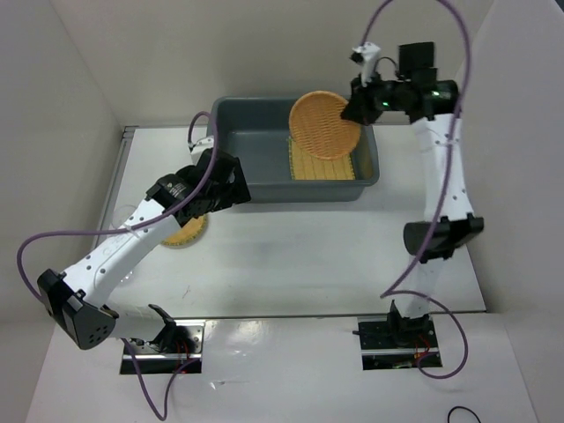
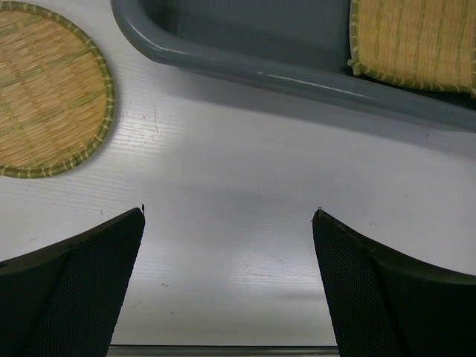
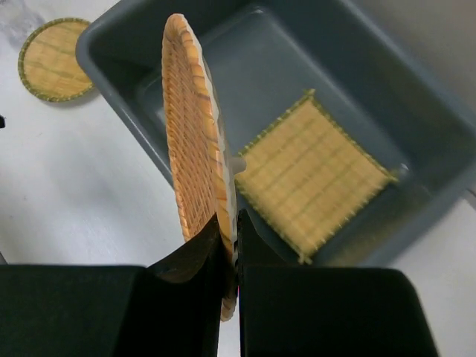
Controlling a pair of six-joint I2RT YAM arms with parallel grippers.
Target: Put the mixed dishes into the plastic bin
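Note:
My right gripper needs to lower the plate onto the square yellow mat (image 1: 322,166), because the orange woven plate (image 1: 324,123) is still above the bin.
My right gripper (image 1: 357,106) is shut on the rim of a round orange woven plate (image 1: 324,123) and holds it tilted on edge above the right end of the grey plastic bin (image 1: 231,145). In the right wrist view the plate (image 3: 192,141) stands edge-on between my fingers (image 3: 204,249), over the bin (image 3: 111,67). The square yellow mat (image 1: 322,166) lies flat inside the bin. The second woven plate (image 1: 187,232) lies on the table, partly under my left arm. My left gripper (image 2: 228,216) is open and empty just in front of the bin's near rim (image 2: 260,71). A clear cup (image 1: 126,216) shows faintly at the far left.
The left wrist view shows the second plate (image 2: 44,89) to the left and the mat (image 2: 416,41) in the bin. The right wrist view also shows that plate (image 3: 56,59) and the mat (image 3: 312,175). White walls close in the table on the left, back and right.

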